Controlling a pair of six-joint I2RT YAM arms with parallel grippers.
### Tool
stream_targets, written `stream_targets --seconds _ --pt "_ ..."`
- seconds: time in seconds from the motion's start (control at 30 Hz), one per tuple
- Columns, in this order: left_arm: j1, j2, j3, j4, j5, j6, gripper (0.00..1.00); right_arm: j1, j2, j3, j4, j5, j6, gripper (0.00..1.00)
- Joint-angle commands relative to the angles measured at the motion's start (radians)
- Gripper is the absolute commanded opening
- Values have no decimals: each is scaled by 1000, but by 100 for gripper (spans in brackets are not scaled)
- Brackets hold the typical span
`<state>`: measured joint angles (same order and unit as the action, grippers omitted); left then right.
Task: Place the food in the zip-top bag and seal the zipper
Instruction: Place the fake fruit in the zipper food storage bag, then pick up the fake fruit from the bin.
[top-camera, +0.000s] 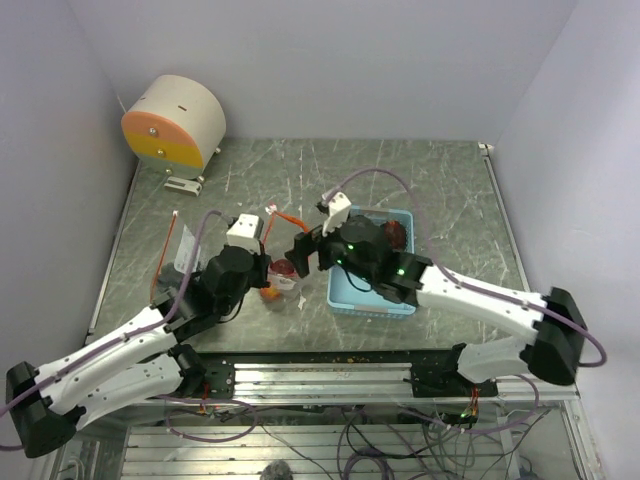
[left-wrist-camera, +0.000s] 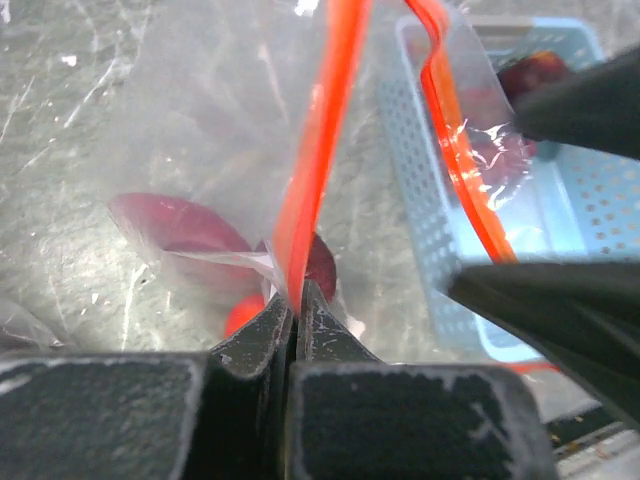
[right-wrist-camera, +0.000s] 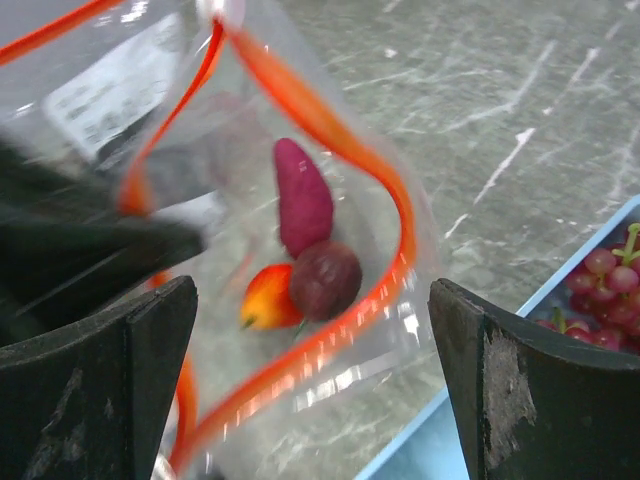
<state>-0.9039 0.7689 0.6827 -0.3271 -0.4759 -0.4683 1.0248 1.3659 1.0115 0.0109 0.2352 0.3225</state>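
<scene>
The right gripper moves from the bag's opening toward the right in the top view next and lowers onto the red grapes (right-wrist-camera: 610, 290), as they still lie in the tray.
The clear zip-top bag (top-camera: 284, 266) hangs open between my two grippers, left of the blue tray (top-camera: 345, 298). My left gripper (left-wrist-camera: 295, 300) is shut on its orange-red zipper (left-wrist-camera: 320, 130). My right gripper (right-wrist-camera: 312, 300) is open, its jaws wide apart over the bag's mouth, and holds nothing. Inside the bag lie a purple-red oblong fruit (right-wrist-camera: 303, 195), a dark round fruit (right-wrist-camera: 325, 280) and an orange-yellow piece (right-wrist-camera: 268, 298). A cluster of red grapes (right-wrist-camera: 610, 290) lies in the tray at the right. In the top view the left gripper (top-camera: 268, 268) and right gripper (top-camera: 304, 250) sit close together.
A white and orange cylinder (top-camera: 175, 122) stands at the back left. The blue tray's perforated wall (left-wrist-camera: 420, 200) is just right of the bag. The right gripper's dark fingers (left-wrist-camera: 570, 100) crowd the right side of the left wrist view. Purple cables loop over both arms.
</scene>
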Motion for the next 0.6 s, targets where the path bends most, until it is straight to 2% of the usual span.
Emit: stream_targets --seconds 0.0,0.07,0.1,0.17,0.23,0.3,0.4,0.57 --pt "3 70 -37 78 -67 10 7 2 -163 -87 25 -183 -53 100" --pt "5 106 -30 92 -62 17 7 2 -241 -135 47 -143 -28 100" --pt "6 120 -24 94 -59 22 7 1 -270 -147 28 -74 -6 100" --pt "7 137 -14 100 -49 28 7 -6 -295 -152 -44 166 57 100" --pt "7 137 -11 107 -40 33 7 -46 -271 -136 -145 317 123 100" --pt "7 127 -12 107 -35 35 7 -130 -193 -106 -226 322 171 100" --pt "9 110 -14 96 -37 39 7 -246 -91 -93 -231 214 195 100" --pt "8 74 -16 69 -37 40 7 -301 59 -77 -222 223 207 100"
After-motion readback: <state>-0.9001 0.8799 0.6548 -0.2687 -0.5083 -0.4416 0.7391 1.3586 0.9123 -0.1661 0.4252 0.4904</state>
